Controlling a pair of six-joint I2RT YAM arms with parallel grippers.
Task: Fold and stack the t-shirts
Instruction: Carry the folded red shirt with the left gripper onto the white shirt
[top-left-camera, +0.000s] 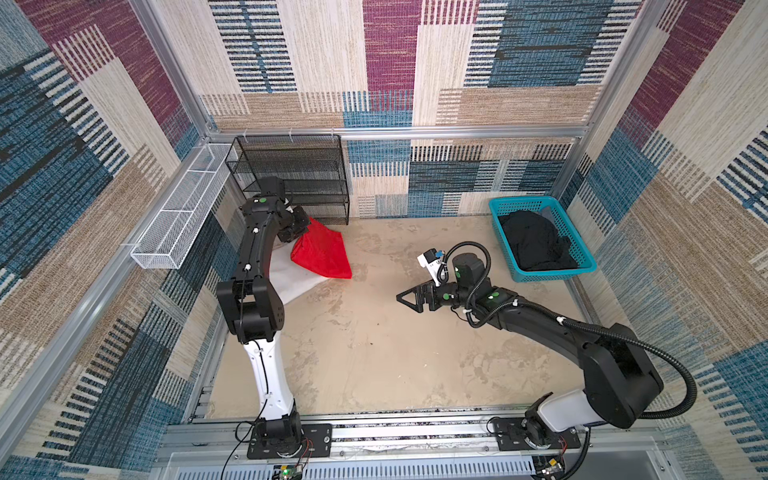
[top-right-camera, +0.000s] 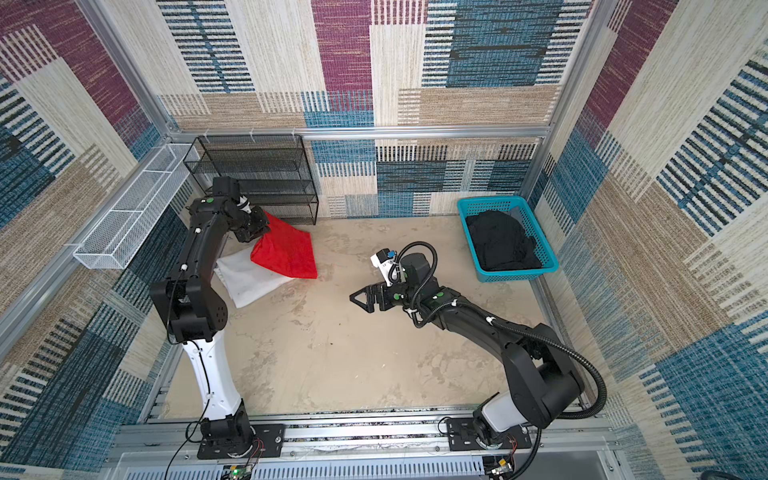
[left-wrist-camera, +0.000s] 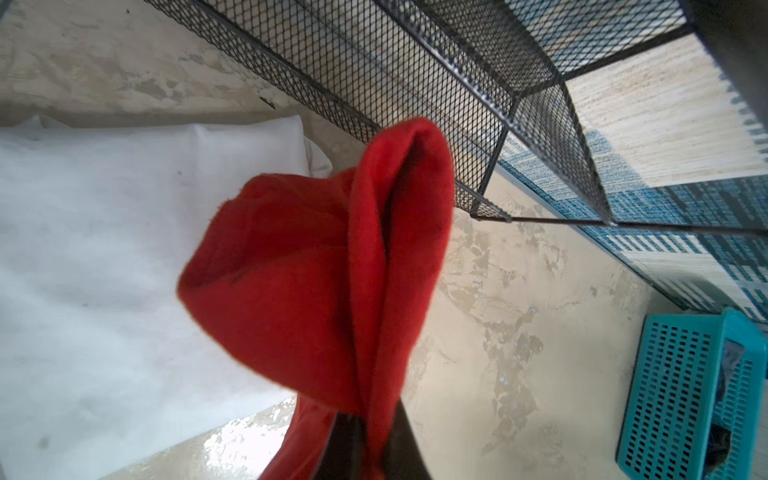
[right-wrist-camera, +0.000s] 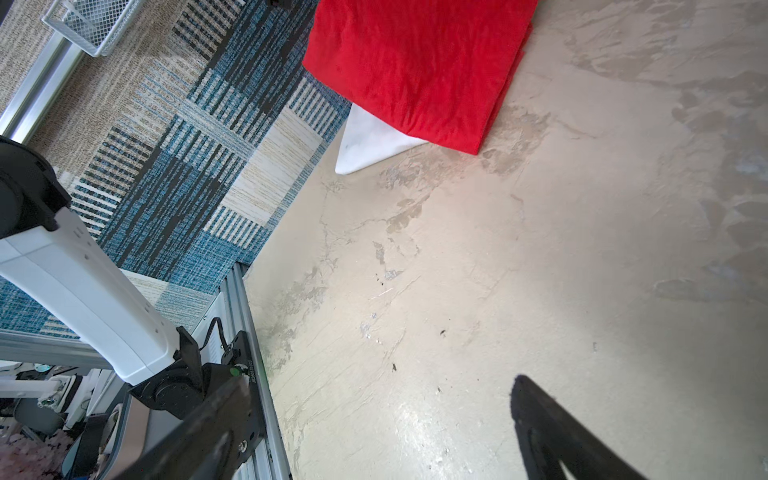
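Note:
The red t-shirt (top-left-camera: 322, 253) leaves the near part of the white t-shirt bare. My left gripper should next pull back and down to that part and release the red t-shirt's corner there.
The red t-shirt (top-left-camera: 322, 253) (top-right-camera: 286, 253) is folded. My left gripper (top-left-camera: 301, 224) (left-wrist-camera: 365, 419) is shut on its far corner and holds that corner up. The shirt's low end rests on the table and overlaps the folded white t-shirt (top-left-camera: 291, 282) (left-wrist-camera: 104, 257), which lies flat at the left. A crumpled black t-shirt (top-left-camera: 536, 241) (top-right-camera: 500, 241) fills the teal basket (top-left-camera: 552, 274) at the back right. My right gripper (top-left-camera: 405, 297) (right-wrist-camera: 382, 380) hangs open over the middle of the table (top-left-camera: 374, 353), with nothing between its fingers. It is well to the right of the red t-shirt (right-wrist-camera: 419, 70).
A black mesh shelf (top-left-camera: 291, 178) (left-wrist-camera: 415, 83) stands at the back left, just behind my left gripper. A white wire tray (top-left-camera: 183, 216) is fixed along the left wall. Aluminium rails (top-left-camera: 415, 432) edge the front, and patterned walls close in the other sides.

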